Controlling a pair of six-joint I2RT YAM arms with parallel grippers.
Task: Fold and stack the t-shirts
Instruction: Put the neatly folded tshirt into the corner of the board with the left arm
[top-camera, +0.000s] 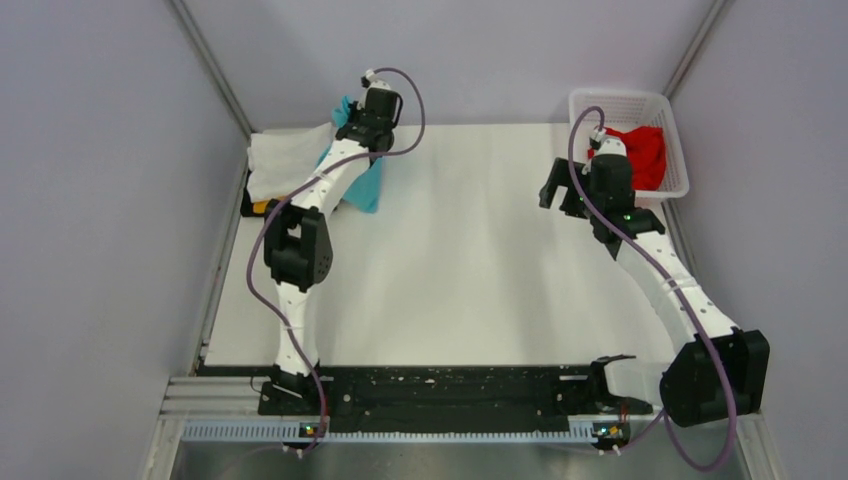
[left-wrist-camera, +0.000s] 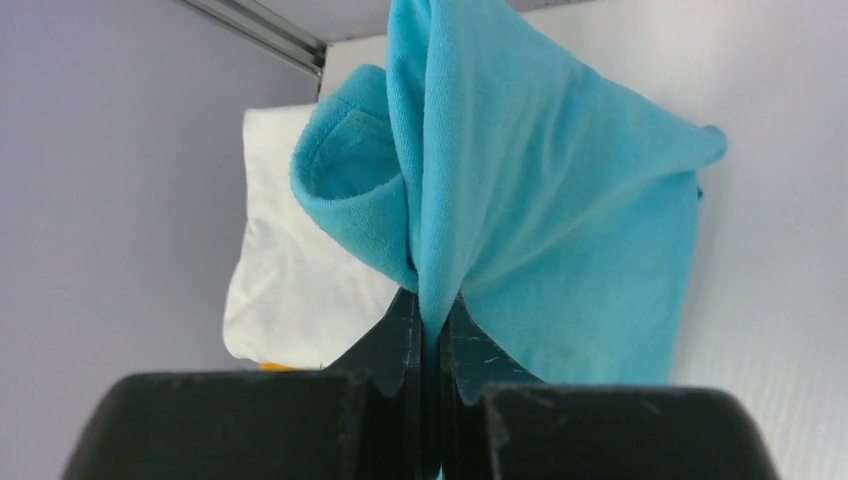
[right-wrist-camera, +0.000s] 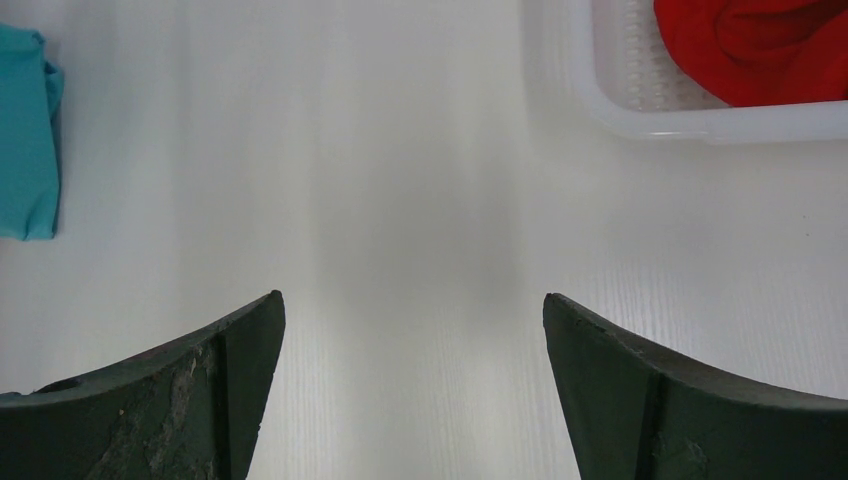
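I will move my left gripper to the left in the top view, over the folded white t-shirt (top-camera: 285, 160), and release, as the turquoise t-shirt (top-camera: 366, 186) hangs beside that white t-shirt.
My left gripper (top-camera: 358, 122) (left-wrist-camera: 432, 320) is shut on a bunched fold of the turquoise t-shirt (top-camera: 366, 186) (left-wrist-camera: 540, 200) and holds it up at the table's far left. The cloth hangs down onto the table beside a folded white t-shirt (top-camera: 285, 160) (left-wrist-camera: 290, 290). A yellow-orange t-shirt (top-camera: 262, 207) (left-wrist-camera: 280, 367) peeks out from under the white one. A red t-shirt (top-camera: 640, 150) (right-wrist-camera: 750, 50) lies crumpled in the basket. My right gripper (top-camera: 560, 195) (right-wrist-camera: 412, 300) is open and empty above bare table, left of the basket. The turquoise cloth shows at the left edge of the right wrist view (right-wrist-camera: 25, 150).
A white plastic mesh basket (top-camera: 620, 96) (right-wrist-camera: 700, 122) stands at the far right corner. Grey walls close in the table on the left, back and right. A dark thing (top-camera: 246, 206) lies at the left edge under the stack.
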